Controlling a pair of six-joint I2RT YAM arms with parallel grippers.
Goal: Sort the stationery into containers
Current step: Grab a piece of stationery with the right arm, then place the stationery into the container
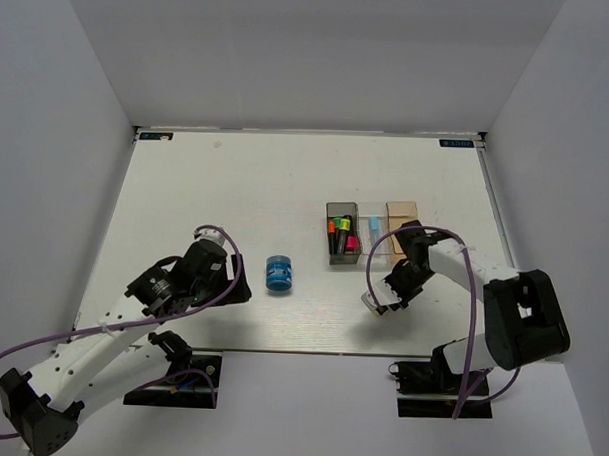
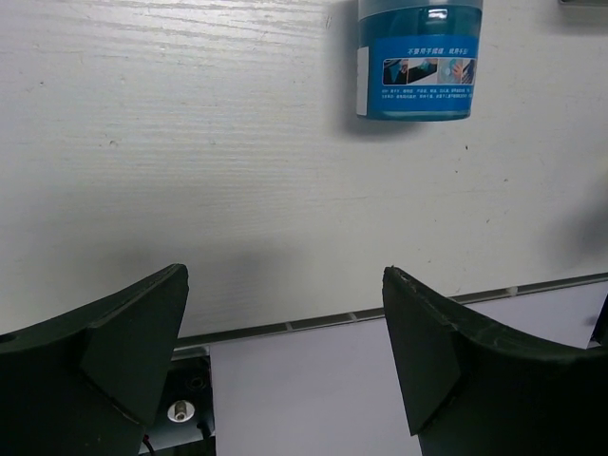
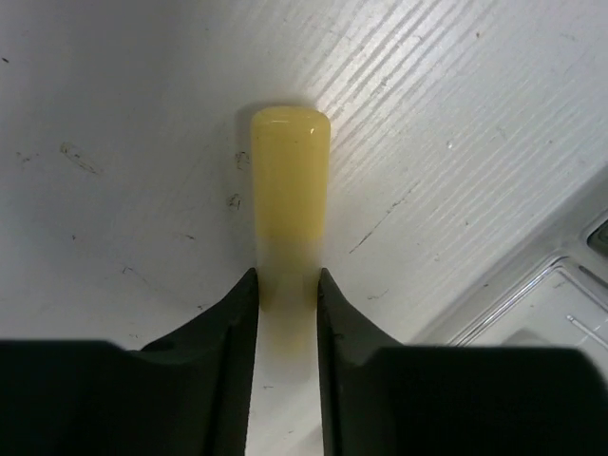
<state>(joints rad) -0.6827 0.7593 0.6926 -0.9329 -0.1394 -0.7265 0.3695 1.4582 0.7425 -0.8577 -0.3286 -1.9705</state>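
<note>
The robot will raise its right gripper outward over the clear bin, then lower and release the pale yellow stick there, since that bin holds the light blue stick.
My right gripper is shut on the pale yellow stick, low over the table; in the top view the gripper is just in front of the bins. The dark grey bin holds highlighters capped green, orange, yellow and pink. The clear bin holds the light blue stick. The tan-orange bin is partly hidden by my right arm. The blue jar stands on the table and also shows in the left wrist view. My left gripper is open and empty, left of the jar.
A corner of the clear bin lies right of my right fingers. The table's near edge runs under my left gripper. White walls enclose the table on three sides.
</note>
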